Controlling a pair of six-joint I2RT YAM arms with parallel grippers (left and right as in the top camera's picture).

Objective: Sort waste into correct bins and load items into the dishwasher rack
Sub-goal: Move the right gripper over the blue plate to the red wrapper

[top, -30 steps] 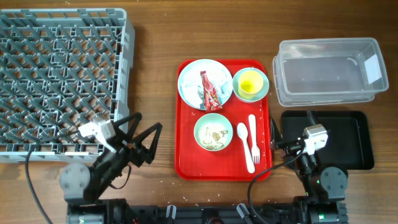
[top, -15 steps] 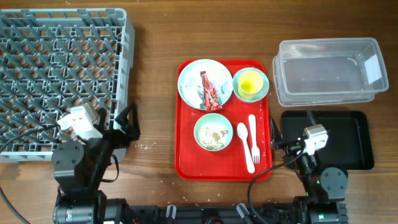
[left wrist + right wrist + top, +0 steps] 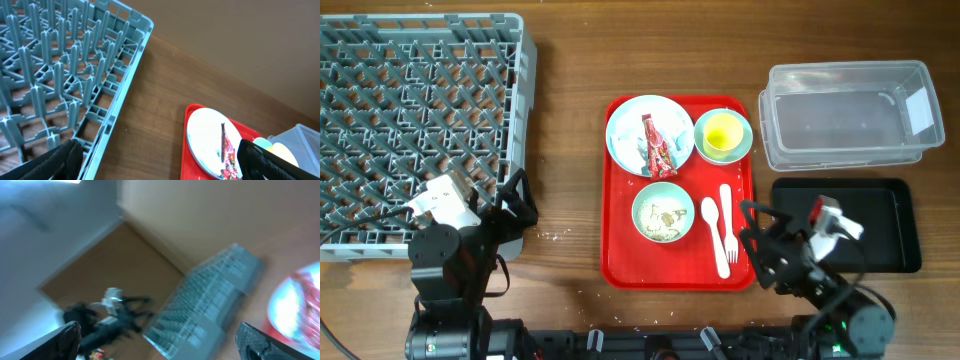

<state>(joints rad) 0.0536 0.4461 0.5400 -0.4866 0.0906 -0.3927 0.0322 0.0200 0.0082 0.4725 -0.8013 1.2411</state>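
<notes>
My right gripper next moves outward and left in the overhead view, then down onto the red wrapper's middle, as it lies uncovered atop the plate.
The grey dishwasher rack fills the far left. On the red tray lie a pale plate with a red wrapper, a yellow cup in a saucer, a bowl with rice scraps, and a white spoon and fork. The clear tub and black tray sit on the right. My left gripper is open and empty by the rack's near right corner. My right gripper is open and empty at the red tray's right edge. The left wrist view shows the rack, plate and wrapper between wide jaws.
Small crumbs dot the wood near the rack's corner. The right wrist view is motion-blurred, showing the rack and the other arm in the distance. Bare wood lies between the rack and the red tray.
My left gripper swung from pointing right to near the rack's corner, then stayed. My right arm has just turned, bringing its open gripper left to the red tray's edge.
</notes>
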